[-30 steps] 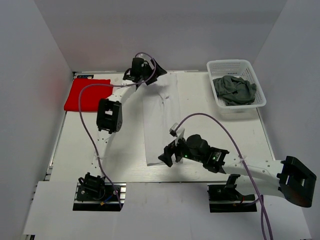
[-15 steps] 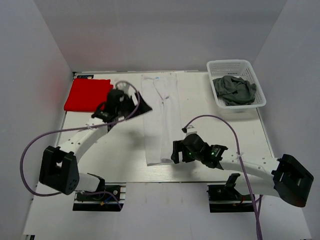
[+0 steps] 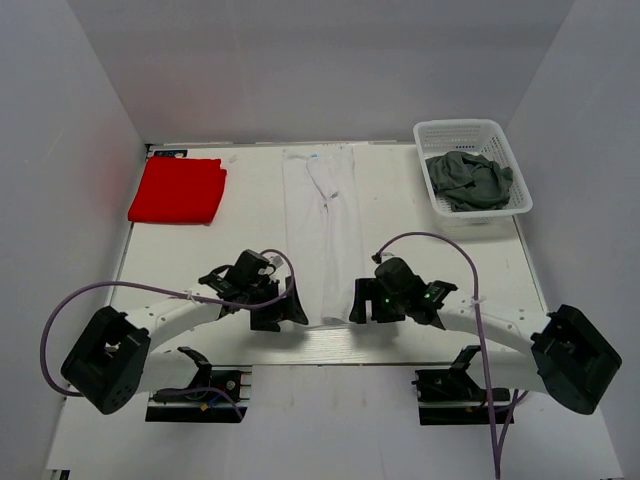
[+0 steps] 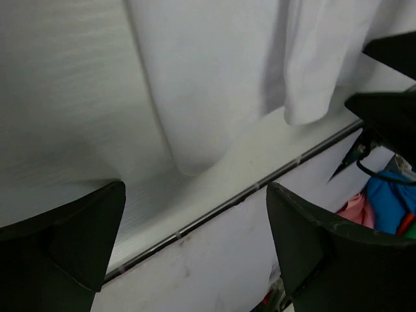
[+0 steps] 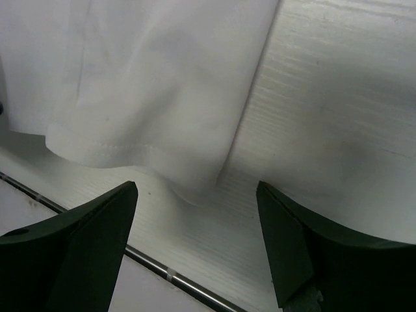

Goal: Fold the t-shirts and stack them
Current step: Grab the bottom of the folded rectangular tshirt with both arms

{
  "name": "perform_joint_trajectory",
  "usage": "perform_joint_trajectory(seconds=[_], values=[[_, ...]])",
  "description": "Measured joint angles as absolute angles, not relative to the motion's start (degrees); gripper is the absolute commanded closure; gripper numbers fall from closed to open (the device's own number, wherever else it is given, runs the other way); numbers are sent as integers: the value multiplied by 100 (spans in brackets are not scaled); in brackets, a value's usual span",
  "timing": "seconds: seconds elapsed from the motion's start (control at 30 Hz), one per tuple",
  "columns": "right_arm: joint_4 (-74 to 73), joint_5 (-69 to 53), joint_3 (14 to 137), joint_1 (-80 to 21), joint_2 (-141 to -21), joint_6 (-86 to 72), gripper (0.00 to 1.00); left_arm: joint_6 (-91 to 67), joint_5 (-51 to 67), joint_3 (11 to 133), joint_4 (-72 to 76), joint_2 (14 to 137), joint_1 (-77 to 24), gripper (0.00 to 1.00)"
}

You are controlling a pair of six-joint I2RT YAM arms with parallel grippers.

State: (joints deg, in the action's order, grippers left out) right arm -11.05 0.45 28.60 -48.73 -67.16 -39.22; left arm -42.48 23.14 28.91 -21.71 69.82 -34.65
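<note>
Next, my left gripper should ease a little lower onto the white t-shirt's near corner and pinch it, since that corner already lies between the open fingers.
The white t-shirt point(image 3: 324, 230) lies as a long narrow folded strip down the middle of the table. Its near hem shows in the left wrist view point(image 4: 214, 78) and the right wrist view point(image 5: 149, 84). My left gripper point(image 3: 292, 313) is open, just left of the strip's near corner. My right gripper point(image 3: 358, 306) is open, just right of the near hem. Neither holds cloth. The red t-shirt point(image 3: 177, 189) lies folded at the far left. The dark grey t-shirt point(image 3: 469, 180) is crumpled in the basket.
The white lattice basket point(image 3: 512, 160) stands at the far right. The table's near edge with a metal rail point(image 4: 214, 208) runs just below both grippers; it also shows in the right wrist view point(image 5: 169, 276). White walls enclose the table.
My left arm has swung from the shirt's far end down to its near left corner. My right gripper has shifted slightly right and nearer the hem. The shirt now lies flat and released.
</note>
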Motion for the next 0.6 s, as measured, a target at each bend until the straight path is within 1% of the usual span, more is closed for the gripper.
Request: perform_joint_trajectory(seconds=[0.03, 0.1, 0.17, 0.2, 0.23, 0.27, 0.33, 0.37, 0.4, 0.43, 0.47, 0.5, 0.53, 0.57, 0.6], values=[[-1107, -43, 2860, -4823, -6810, -3903, 22, -4252, 2366, 2886, -2126, 7017, -3564, 7], [-1050, -215, 2923, -4718, -6947, -3889, 24, -4261, 2449, 2891, -2043, 7113, -3706, 12], [-998, -408, 2993, -4646, -7109, -3857, 26, -4263, 2480, 2899, -1990, 7229, -3787, 21], [-963, -497, 3033, -4617, -7190, -3844, 29, -4270, 2473, 2908, -1975, 7273, -3815, 25], [-923, -580, 3061, -4598, -7266, -3828, 34, -4265, 2414, 2932, -1994, 7332, -3850, 28], [-895, -674, 3096, -4576, -7345, -3793, 36, -4274, 2379, 2976, -2021, 7402, -3863, 35], [-873, -812, 3138, -4530, -7467, -3758, 40, -4272, 2283, 3089, -2093, 7572, -3881, 38], [-867, -864, 3140, -4504, -7496, -3741, 44, -4274, 2261, 3140, -2106, 7662, -3883, 49], [-864, -917, 3142, -4486, -7509, -3717, 45, -4298, 2246, 3175, -2121, 7728, -3883, 55], [-886, -934, 3140, -4469, -7518, -3699, 45, -4303, 2158, 3212, -2121, 7819, -3885, 58], [-908, -969, 3140, -4458, -7522, -3699, 51, -4320, 2139, 3256, -2126, 7929, -3883, 61], [-919, -982, 3140, -4453, -7522, -3664, 56, -4344, 2143, 3301, -2143, 8009, -3881, 71], [-963, -996, 3140, -4451, -7524, -3636, 59, -4362, 2121, 3352, -2169, 8077, -3887, 77], [-1022, -1013, 3140, -4447, -7526, -3623, 69, -4368, 2064, 3387, -2187, 8141, -3903, 84], [-1066, -1033, 3140, -4436, -7535, -3599, 77, -4375, 2021, 3415, -2209, 8189, -3916, 100]])
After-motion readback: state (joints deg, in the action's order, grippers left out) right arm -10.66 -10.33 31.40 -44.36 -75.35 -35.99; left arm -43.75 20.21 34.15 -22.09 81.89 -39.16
